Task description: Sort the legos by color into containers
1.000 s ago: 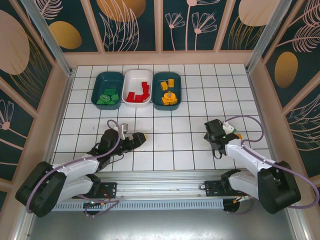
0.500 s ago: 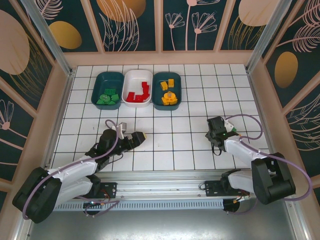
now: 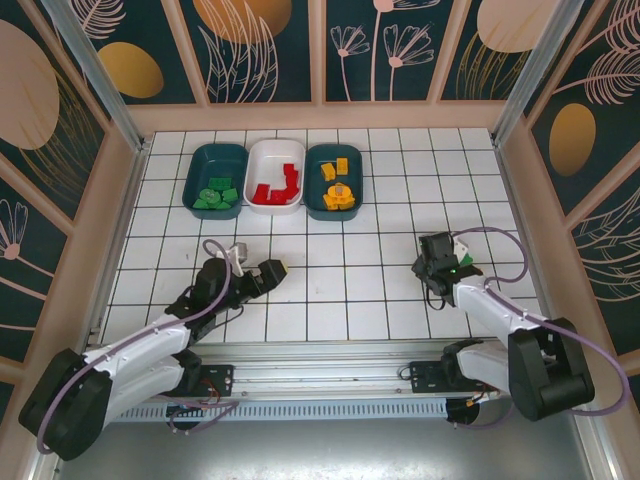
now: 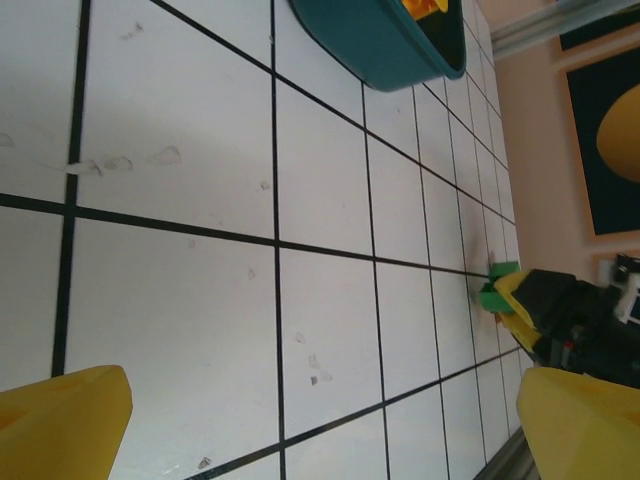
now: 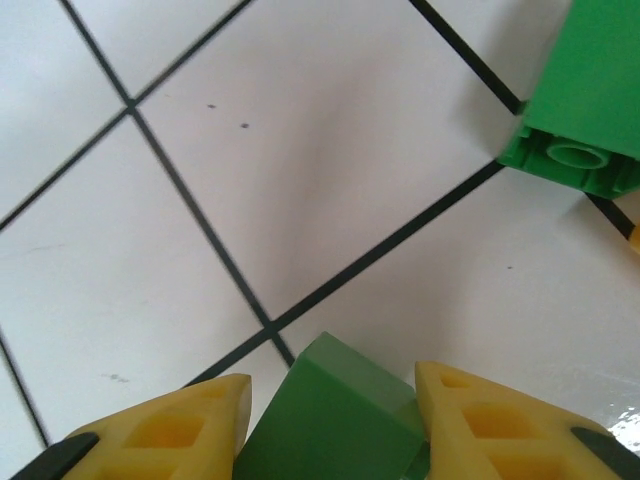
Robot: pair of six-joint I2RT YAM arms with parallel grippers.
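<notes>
The right gripper rises next and carries its green lego outward over the green legos already in the teal tub at the row's end [image 3: 215,181], then releases it.
Three containers stand in a row at the far side: a teal tub [image 3: 217,203] with green legos, a white tub [image 3: 275,150] with red ones, and a teal tub [image 3: 335,152] with yellow-orange ones. My right gripper [image 3: 433,258] points down at the tiles on the right. Its yellow fingers [image 5: 150,435] press both sides of a green lego [image 5: 330,425]. A second green lego [image 5: 585,100] lies just beyond it on the floor. My left gripper [image 3: 272,270] hovers low at centre left, open, with bare tile between its fingers [image 4: 60,420].
In the left wrist view the near corner of the yellow-orange tub [image 4: 380,45] shows at the top. The right gripper with its green lego [image 4: 497,287] is far off at the right. Pink walls ring the tiled floor [image 3: 380,200].
The right gripper's jaws have narrowed onto the green lego and the arm has shifted slightly right. The left gripper has edged a little toward the far side, still open.
</notes>
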